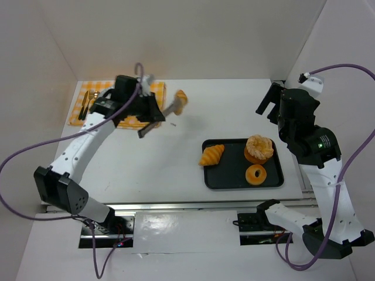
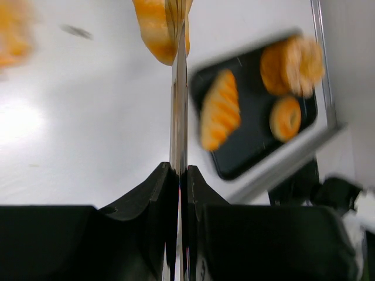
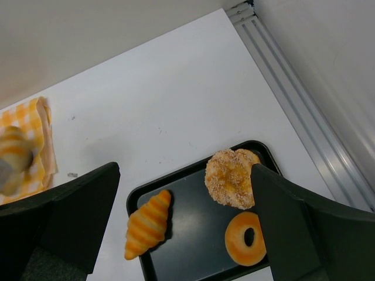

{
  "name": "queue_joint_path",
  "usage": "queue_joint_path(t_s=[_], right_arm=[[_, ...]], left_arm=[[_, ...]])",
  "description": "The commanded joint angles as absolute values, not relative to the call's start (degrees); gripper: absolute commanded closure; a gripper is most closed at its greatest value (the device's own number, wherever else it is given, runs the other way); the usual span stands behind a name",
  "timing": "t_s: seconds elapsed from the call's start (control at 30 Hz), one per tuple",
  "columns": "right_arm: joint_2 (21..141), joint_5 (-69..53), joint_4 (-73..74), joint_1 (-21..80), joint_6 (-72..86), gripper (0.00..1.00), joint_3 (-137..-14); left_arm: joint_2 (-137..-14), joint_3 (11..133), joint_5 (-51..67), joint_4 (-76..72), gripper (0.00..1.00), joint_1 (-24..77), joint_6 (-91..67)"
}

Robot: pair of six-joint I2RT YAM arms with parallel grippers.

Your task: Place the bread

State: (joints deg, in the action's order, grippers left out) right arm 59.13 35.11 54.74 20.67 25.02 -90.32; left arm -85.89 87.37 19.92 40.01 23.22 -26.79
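Note:
Next, my left gripper lowers left in the top view and releases the bread onto the plate, as the yellow checked cloth with the plate lies below it on that side.
A piece of orange bread (image 1: 180, 99) hangs above the white table, pinched at the tip of metal tongs (image 1: 166, 113). My left gripper (image 1: 152, 117) is shut on the tongs' handles. In the left wrist view the tongs (image 2: 177, 88) run straight up from my gripper (image 2: 179, 172) to the bread (image 2: 155, 26), which is cut off by the top edge. The black tray (image 1: 275, 182) lies to the right and nearer the arms. My right gripper (image 1: 268, 103) stands open, high over the tray's far side (image 3: 184, 170), with nothing between its fingers.
The tray (image 3: 176, 181) holds a croissant (image 1: 211, 154), a sugared round pastry (image 1: 259, 148) and a ring doughnut (image 1: 255, 174). A yellow checked cloth (image 1: 79, 114) with cutlery (image 1: 85, 105) lies at the far left. White walls close in the left, back and right.

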Motion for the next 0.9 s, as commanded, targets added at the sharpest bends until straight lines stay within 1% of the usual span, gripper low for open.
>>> queue_joint_path(t_s=[0.0,0.1,0.13,0.23,0.33,0.47,0.5,0.67,0.7,0.73,0.77,0.83,0.87], right_arm=[[58.18,34.72,53.26,20.30,24.79,0.00,-90.18],[58.18,33.57,52.13,20.30,24.79,0.00,-89.47],[58.18,32.88,52.12,20.30,24.79,0.00,-88.86],[58.18,32.26,50.80,20.30,24.79,0.00,-88.24],[58.18,31.73,50.10,20.30,24.79,0.00,-86.93],[59.32,31.73,49.57,20.30,24.79,0.00,-86.92],[59.33,31.73,49.57,20.30,24.79,0.00,-86.92],[59.85,31.73,49.57,20.30,24.79,0.00,-87.45],[60.46,31.73,49.57,20.30,24.79,0.00,-87.45],[60.99,31.73,49.57,20.30,24.79,0.00,-87.45],[61.00,31.73,49.57,20.30,24.79,0.00,-88.06],[61.00,31.20,49.57,20.30,24.79,0.00,-88.07],[61.00,31.20,49.57,20.30,24.79,0.00,-88.07]], left_arm=[[-78.84,88.59,16.89,37.35,1.00,11.99,-27.77],[-77.70,89.30,8.20,37.97,1.00,7.14,-26.63],[-77.70,89.30,2.43,37.36,1.00,4.51,-26.63],[-80.93,88.77,-2.44,35.34,1.00,-0.85,-26.02],[-85.33,88.77,2.01,31.13,1.00,-6.48,-26.02],[-92.62,89.29,6.41,26.81,1.00,-9.49,-28.56],[-95.51,90.60,6.42,26.81,1.00,-9.49,-28.56],[-100.98,91.76,2.29,26.81,1.00,-8.26,-28.04],[-102.99,92.37,2.29,26.81,0.98,-8.26,-28.04],[-103.96,92.90,2.29,28.11,0.88,-8.26,-28.04],[-104.76,93.68,2.89,28.12,0.86,-8.26,-28.04],[-105.29,94.30,3.52,29.53,0.73,-8.26,-28.04],[-105.29,94.31,3.52,29.53,0.62,-8.26,-28.04]])
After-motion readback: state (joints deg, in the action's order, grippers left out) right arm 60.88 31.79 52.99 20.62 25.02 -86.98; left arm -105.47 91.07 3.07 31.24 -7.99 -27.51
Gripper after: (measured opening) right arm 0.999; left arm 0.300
